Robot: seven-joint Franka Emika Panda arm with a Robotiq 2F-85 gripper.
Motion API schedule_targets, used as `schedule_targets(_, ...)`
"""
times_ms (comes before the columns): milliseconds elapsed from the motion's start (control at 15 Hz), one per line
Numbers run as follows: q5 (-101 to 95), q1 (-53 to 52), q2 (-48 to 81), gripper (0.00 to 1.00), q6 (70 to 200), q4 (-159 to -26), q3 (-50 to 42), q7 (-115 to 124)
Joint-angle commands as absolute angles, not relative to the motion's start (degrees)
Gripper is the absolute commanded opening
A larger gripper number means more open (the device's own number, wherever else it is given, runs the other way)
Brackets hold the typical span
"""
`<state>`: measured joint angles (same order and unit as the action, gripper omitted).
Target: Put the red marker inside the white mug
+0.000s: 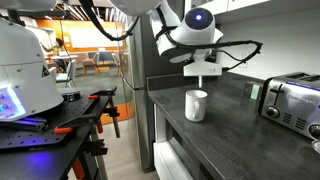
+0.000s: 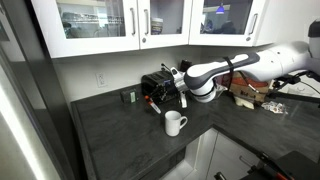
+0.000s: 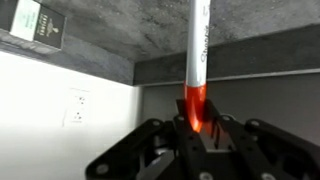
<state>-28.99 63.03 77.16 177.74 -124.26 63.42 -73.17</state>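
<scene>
My gripper needs to bring the hanging marker right over the white mug's opening next, because the mug's rim is a bit closer to my base, and then lower the marker inside.
The white mug (image 1: 196,104) stands upright on the dark counter, handle to one side; it also shows in an exterior view (image 2: 175,123). My gripper (image 1: 202,74) hangs just above the mug and shows in the other exterior view too (image 2: 181,100). In the wrist view the gripper (image 3: 197,128) is shut on the red marker (image 3: 198,60), a white barrel with a red end pinched between the fingers. The marker points down toward the counter top. The mug does not show in the wrist view.
A chrome toaster (image 1: 292,100) stands on the counter (image 1: 235,140) beside a small dark box (image 1: 253,90). A dark appliance (image 2: 160,84) sits by the wall behind the gripper. Cabinets (image 2: 100,25) hang overhead. A wall outlet (image 3: 75,108) shows in the wrist view.
</scene>
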Motion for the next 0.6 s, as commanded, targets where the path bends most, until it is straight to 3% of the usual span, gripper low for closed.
schedule_targets(0,-30.1,66.8,80.2,0.06,182.5,-126.7,64.7,-74.1)
schedule_targets(533,-35.8,72.7,81.4,0.06,190.0,-130.6,63.1,-71.8)
